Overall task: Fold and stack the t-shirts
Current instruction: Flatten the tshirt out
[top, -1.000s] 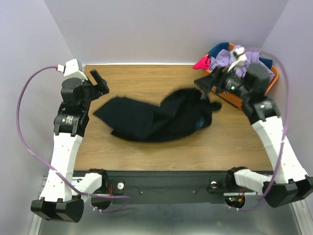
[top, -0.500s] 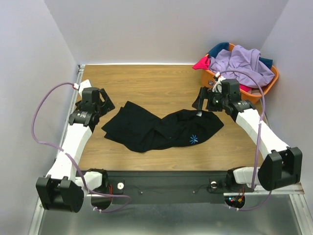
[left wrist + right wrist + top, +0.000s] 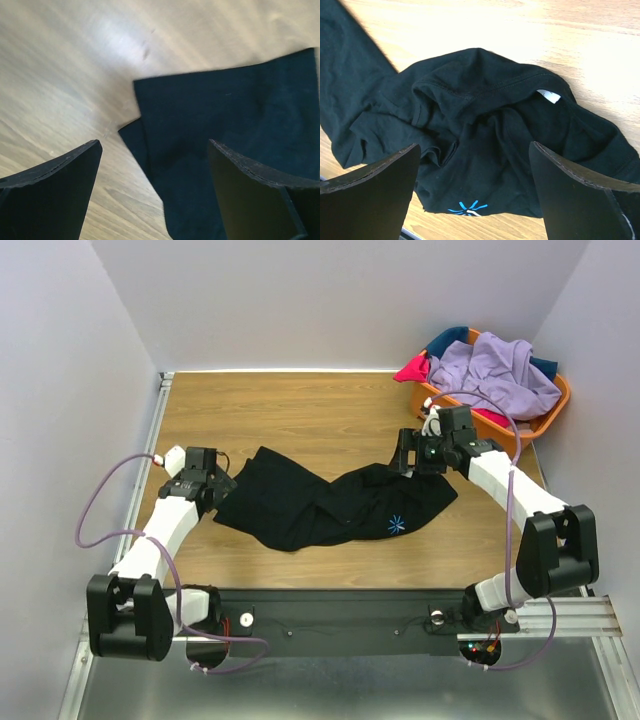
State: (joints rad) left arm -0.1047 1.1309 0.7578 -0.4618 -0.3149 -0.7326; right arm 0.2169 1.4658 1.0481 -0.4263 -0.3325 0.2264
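The left gripper needs to move down next with its fingers open, onto the black shirt's loose corner below it, because the bare wood beside that corner leaves room for one finger.
A black t-shirt lies crumpled across the middle of the table, its light-blue starburst logo facing up near the front. My left gripper hangs open just over the shirt's left corner, nothing between its fingers. My right gripper stands open above the shirt's collar end. In the right wrist view the white label and the logo show on the bunched cloth. More t-shirts are heaped in the basket: lavender, pink-red and teal.
The orange plastic basket stands at the back right corner against the wall. Bare wooden tabletop lies behind the shirt and along its front. Grey walls close in the table on the left, back and right.
The black shirt, in the air and blurred a second ago, now rests still on the table. Both arms have come down low, the left to the shirt's left corner, the right to its collar end.
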